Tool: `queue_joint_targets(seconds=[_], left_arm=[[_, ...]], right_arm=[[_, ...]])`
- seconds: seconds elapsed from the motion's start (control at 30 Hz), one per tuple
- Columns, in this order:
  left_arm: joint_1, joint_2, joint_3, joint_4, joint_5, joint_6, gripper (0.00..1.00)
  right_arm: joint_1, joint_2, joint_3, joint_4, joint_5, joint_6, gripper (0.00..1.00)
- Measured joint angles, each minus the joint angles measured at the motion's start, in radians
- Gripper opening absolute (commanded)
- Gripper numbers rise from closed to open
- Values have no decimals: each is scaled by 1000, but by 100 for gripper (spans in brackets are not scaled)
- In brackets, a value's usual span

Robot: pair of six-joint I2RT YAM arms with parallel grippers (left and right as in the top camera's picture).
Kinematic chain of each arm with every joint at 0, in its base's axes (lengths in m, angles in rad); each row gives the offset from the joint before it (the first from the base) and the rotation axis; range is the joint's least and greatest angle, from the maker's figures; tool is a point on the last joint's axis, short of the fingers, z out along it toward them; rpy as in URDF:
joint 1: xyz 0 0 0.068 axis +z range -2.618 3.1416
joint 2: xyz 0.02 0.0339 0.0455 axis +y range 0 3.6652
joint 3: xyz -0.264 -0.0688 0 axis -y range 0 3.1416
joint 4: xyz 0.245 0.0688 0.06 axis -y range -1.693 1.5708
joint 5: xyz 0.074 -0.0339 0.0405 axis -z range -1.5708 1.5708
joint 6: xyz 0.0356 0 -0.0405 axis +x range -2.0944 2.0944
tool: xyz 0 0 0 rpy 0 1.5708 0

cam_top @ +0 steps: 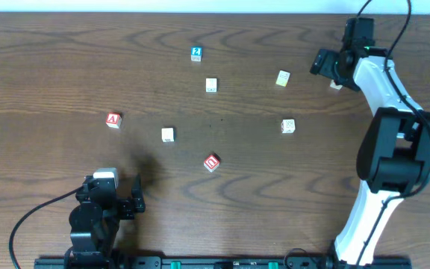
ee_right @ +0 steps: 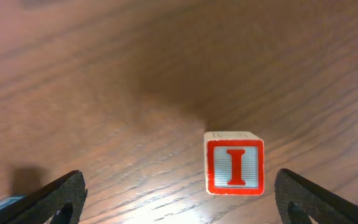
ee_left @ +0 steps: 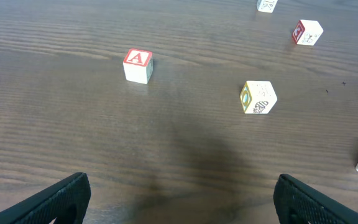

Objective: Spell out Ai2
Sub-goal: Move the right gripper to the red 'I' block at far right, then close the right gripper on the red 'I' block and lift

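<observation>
My right gripper is above the red I block (cam_top: 336,84) (ee_right: 235,165), which stands off-centre to the right in its wrist view. My right gripper should next move that way and down to centre the block.
The red A block (cam_top: 113,119) sits left of centre; the left wrist view shows it (ee_left: 138,65) ahead and to the left. The blue 2 block (cam_top: 196,53) lies at the far middle. The red I block (ee_right: 234,163) stands on the table between my right gripper's (ee_right: 179,199) open fingers, nearer the right finger and untouched. In the overhead view only its edge (cam_top: 336,86) peeks out beside the right gripper (cam_top: 327,66) at the far right. My left gripper (cam_top: 129,200) is open and empty at the near left, also in the left wrist view (ee_left: 182,199).
Other letter blocks are scattered: white ones (cam_top: 211,84), (cam_top: 283,78), (cam_top: 288,125), (cam_top: 168,134) and a red one (cam_top: 212,162). The left wrist view shows a white block (ee_left: 258,98) and a red one (ee_left: 307,32) ahead to the right.
</observation>
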Motion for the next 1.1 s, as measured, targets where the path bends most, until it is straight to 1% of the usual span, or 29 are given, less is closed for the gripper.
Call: queue_joint_targets(seconds=[0.3, 0.53, 0.63, 0.7, 0.87, 1.03, 1.1], left_arm=[[0, 0, 0, 0, 0, 0, 95], [0, 0, 0, 0, 0, 0, 95], [0, 0, 0, 0, 0, 0, 95], [0, 0, 0, 0, 0, 0, 95], [0, 0, 0, 0, 0, 0, 95], [0, 0, 0, 0, 0, 0, 95], [0, 0, 0, 0, 0, 0, 95]], right_arm=[[-25, 11, 0, -16, 18, 14, 93], [-36, 30, 1, -10, 20, 27, 86], [-36, 54, 1, -9, 20, 31, 80], [-36, 63, 1, -3, 20, 31, 74], [-38, 65, 1, -1, 20, 35, 51], [-39, 65, 1, 1, 20, 37, 46], [-40, 65, 1, 4, 20, 37, 46]])
